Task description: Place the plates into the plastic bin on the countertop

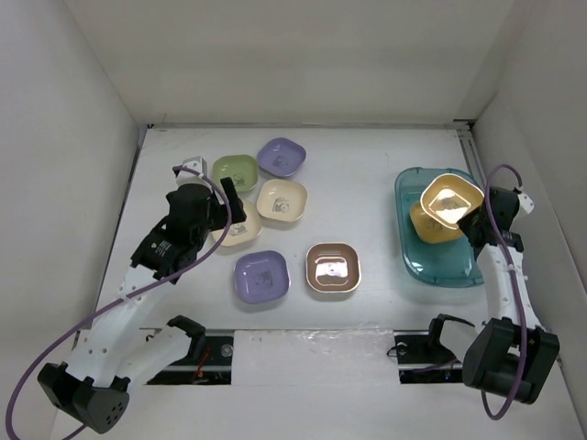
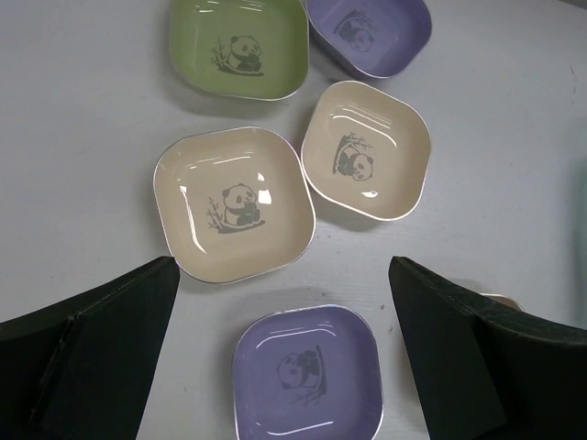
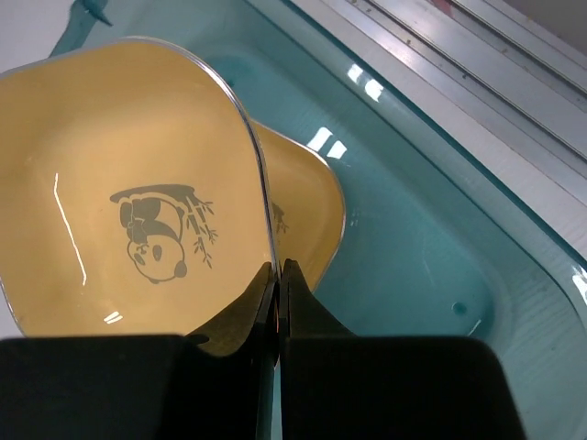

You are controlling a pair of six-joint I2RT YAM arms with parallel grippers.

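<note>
The second plate (image 1: 430,228) (image 3: 304,203) is below my right gripper, so my gripper will next go down into the teal bin and let go of the held plate's rim on top of that plate.
My right gripper (image 3: 278,267) (image 1: 474,223) is shut on the rim of a yellow-orange plate (image 3: 119,183) (image 1: 451,197), held tilted over the teal plastic bin (image 3: 413,229) (image 1: 440,266). A second yellow-orange plate (image 3: 310,206) (image 1: 423,225) lies in the bin beneath it. My left gripper (image 2: 282,275) (image 1: 236,203) hangs open above the countertop (image 1: 367,174), over a cluster of plates: green (image 2: 238,46), lavender (image 2: 367,32), two cream (image 2: 234,206) (image 2: 367,151) and a nearer lavender one (image 2: 307,376). A brown-pink plate (image 1: 333,269) lies apart, mid-table.
White walls close the countertop at the back and both sides. A metal rail (image 3: 459,82) runs just beyond the bin's outer side. Both arm bases and cables stand along the near edge.
</note>
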